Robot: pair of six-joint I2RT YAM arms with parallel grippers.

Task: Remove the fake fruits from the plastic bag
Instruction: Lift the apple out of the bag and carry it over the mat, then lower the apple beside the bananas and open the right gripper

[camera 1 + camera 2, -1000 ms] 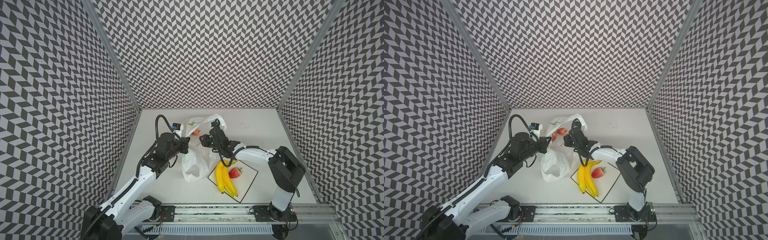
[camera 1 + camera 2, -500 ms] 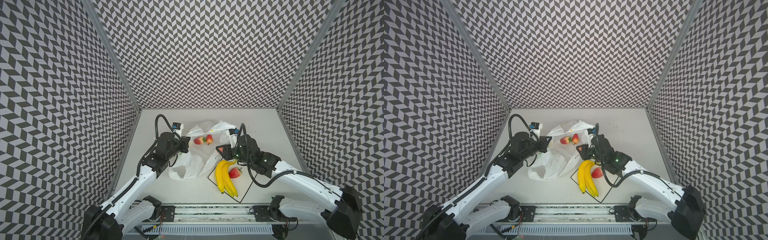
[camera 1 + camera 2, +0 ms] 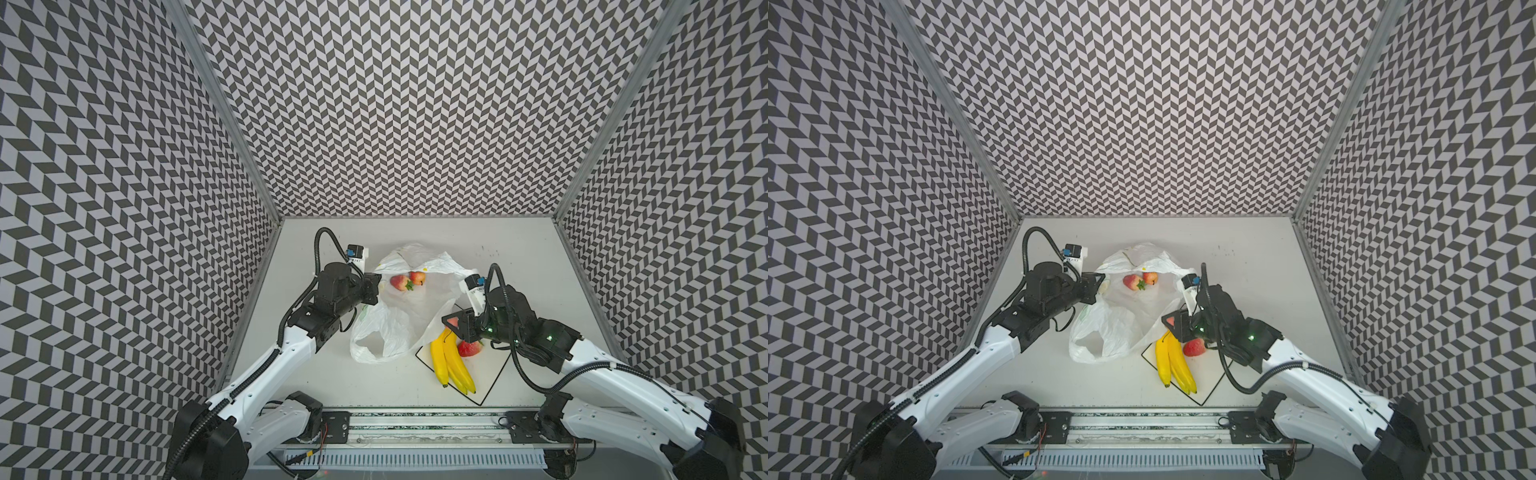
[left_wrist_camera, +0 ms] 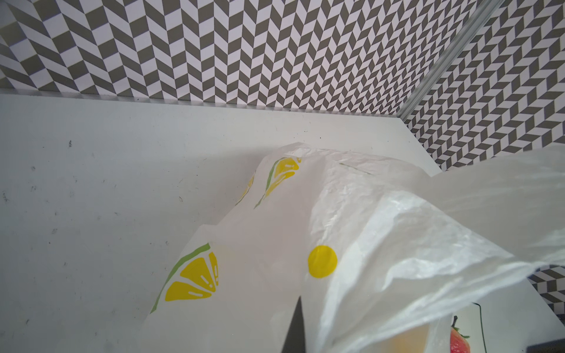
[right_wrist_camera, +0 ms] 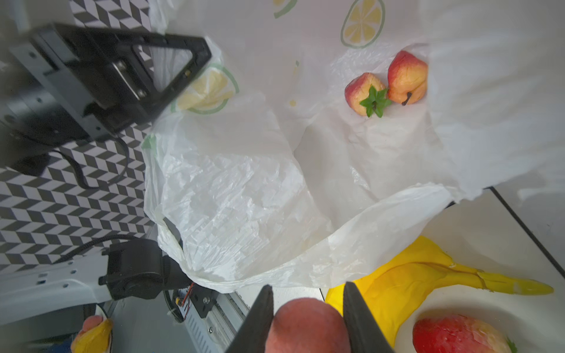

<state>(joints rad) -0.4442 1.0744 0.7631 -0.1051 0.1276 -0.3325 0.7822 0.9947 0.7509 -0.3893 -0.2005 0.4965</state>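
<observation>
The bare plate (image 3: 485, 363) beside the resting strawberry is below my right gripper, toward my base and clear of bananas, so my right gripper will move back and down to it next.
The plastic bag (image 3: 395, 324) (image 3: 1117, 328) lies spread open mid-table, white with lemon prints (image 4: 195, 281). My left gripper (image 3: 376, 286) (image 4: 299, 301) is shut on its left rim. Inside the bag (image 5: 244, 198) lie a strawberry (image 3: 399, 282) (image 5: 363, 91) and a peach-orange fruit (image 3: 417, 277) (image 5: 408, 78), touching. My right gripper (image 3: 453, 330) (image 5: 308, 287) hovers at the plate's far corner, shut on a red apple (image 5: 305, 327). Yellow bananas (image 3: 451, 361) (image 5: 412, 281) and another strawberry (image 3: 469, 348) (image 5: 455, 334) rest on the plate.
The square white plate (image 3: 490, 374) (image 3: 1208, 374) with a black rim sits front right; the bag's edge overlaps its far corner. Patterned walls enclose the table on three sides. The arms' base rail (image 3: 415, 428) runs along the front edge.
My right arm has drawn back from the bag's mouth to the plate's far corner, carrying the apple. The bag has spread wider and flatter. The left gripper has kept its hold.
</observation>
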